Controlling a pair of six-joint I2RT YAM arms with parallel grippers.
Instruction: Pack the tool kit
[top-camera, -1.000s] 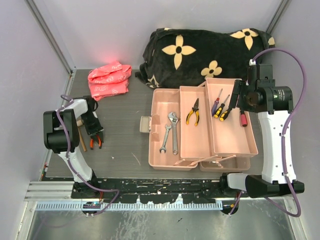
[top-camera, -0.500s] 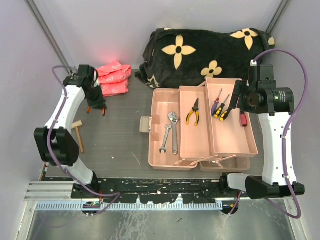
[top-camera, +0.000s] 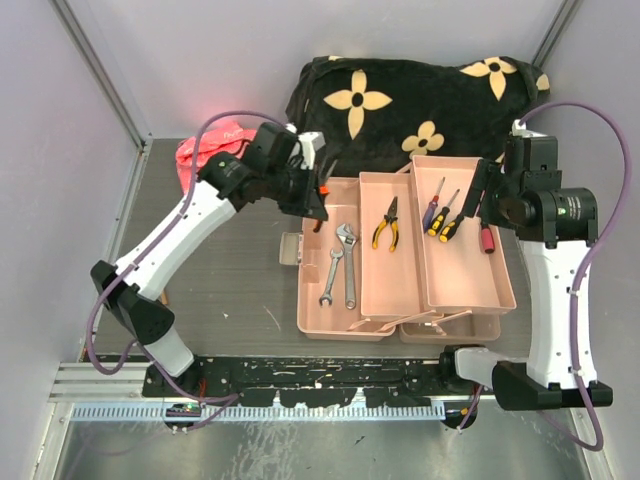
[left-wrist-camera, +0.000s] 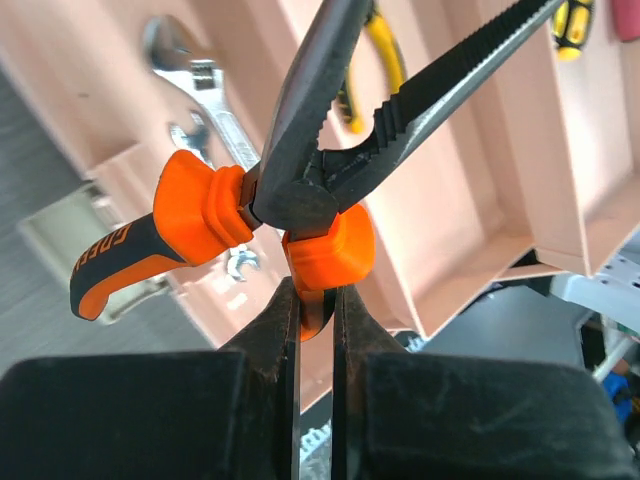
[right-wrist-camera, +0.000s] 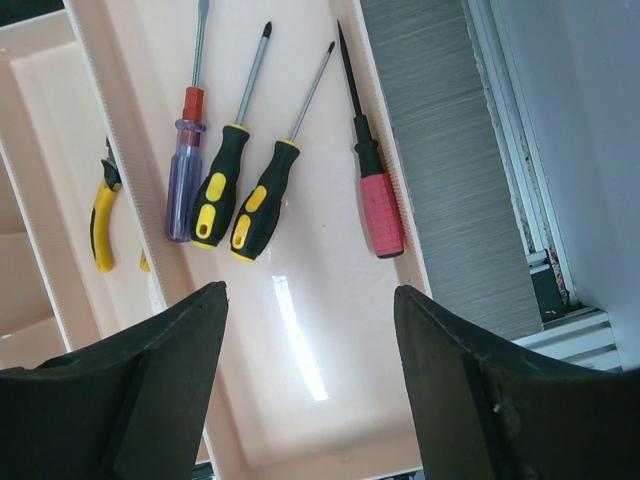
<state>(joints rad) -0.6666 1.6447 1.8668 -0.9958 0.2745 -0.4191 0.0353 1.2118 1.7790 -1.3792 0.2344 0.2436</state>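
Observation:
My left gripper brings the black-jawed pliers back and down next, to the middle tray's bare near end, below it and to its right in the top view.
My left gripper (top-camera: 312, 203) is shut on one orange handle of the black-jawed pliers (left-wrist-camera: 200, 215). It holds them in the air over the back left corner of the open pink toolbox (top-camera: 385, 285). The pliers' jaws gape open. Two wrenches (top-camera: 345, 265) lie in the left compartment and yellow pliers (top-camera: 386, 225) in the middle tray. Several screwdrivers (right-wrist-camera: 245, 190) lie in the right tray (right-wrist-camera: 330, 350). My right gripper (right-wrist-camera: 308, 300) is open and empty above that tray, also seen from above (top-camera: 480, 195).
A black blanket with yellow flowers (top-camera: 400, 105) lies behind the toolbox. A pink cloth bundle (top-camera: 200, 155) sits at the back left, partly hidden by my left arm. Walls close in the table on the left, the right and behind.
My left arm has swung from the table's left side across to the toolbox, carrying the orange pliers. The right arm has barely moved.

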